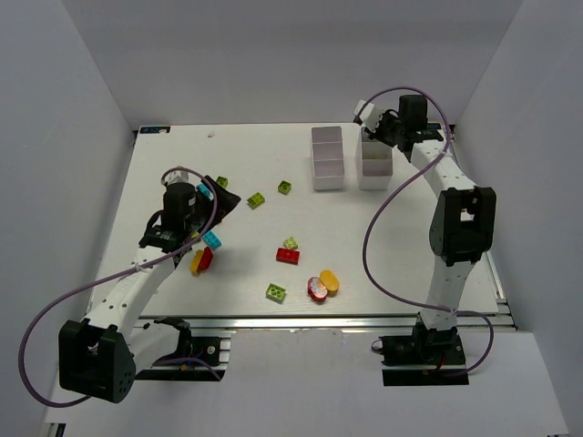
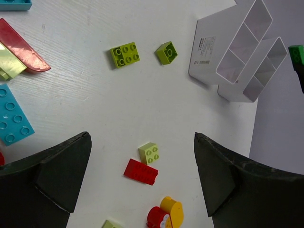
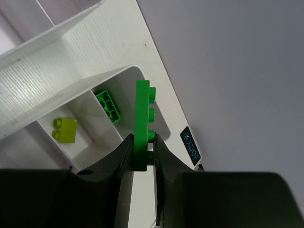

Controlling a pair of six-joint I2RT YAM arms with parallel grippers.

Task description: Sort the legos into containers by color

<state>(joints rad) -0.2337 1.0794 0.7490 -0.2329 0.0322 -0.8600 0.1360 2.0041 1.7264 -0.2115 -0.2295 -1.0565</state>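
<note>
The right gripper moves slightly down over the opening of the white container's end section next and releases the flat green plate (image 3: 143, 114). That section already holds a dark green lego (image 3: 107, 105).
My right gripper (image 3: 141, 151) is shut on a flat green lego plate (image 3: 143, 114), held on edge above the far end of the right white container (image 3: 111, 72). Its end compartment holds a dark green lego (image 3: 107, 105) and the one beside it a lime lego (image 3: 65, 129). In the top view the right gripper (image 1: 380, 130) hovers over that container (image 1: 374, 167). My left gripper (image 2: 141, 142) is open and empty above the table. A red lego (image 2: 140, 171) and a lime lego (image 2: 149, 153) lie below its jaws. In the top view it (image 1: 219, 195) is at the left.
The second container (image 1: 327, 173) stands left of the first. Loose legos lie around: lime (image 1: 256, 199) (image 1: 286, 188) (image 1: 275, 291), cyan (image 1: 212, 239), red (image 1: 288, 256), a red and yellow pair (image 1: 200, 261), and round red (image 1: 318, 289) and yellow (image 1: 330, 281) pieces. White walls enclose the table.
</note>
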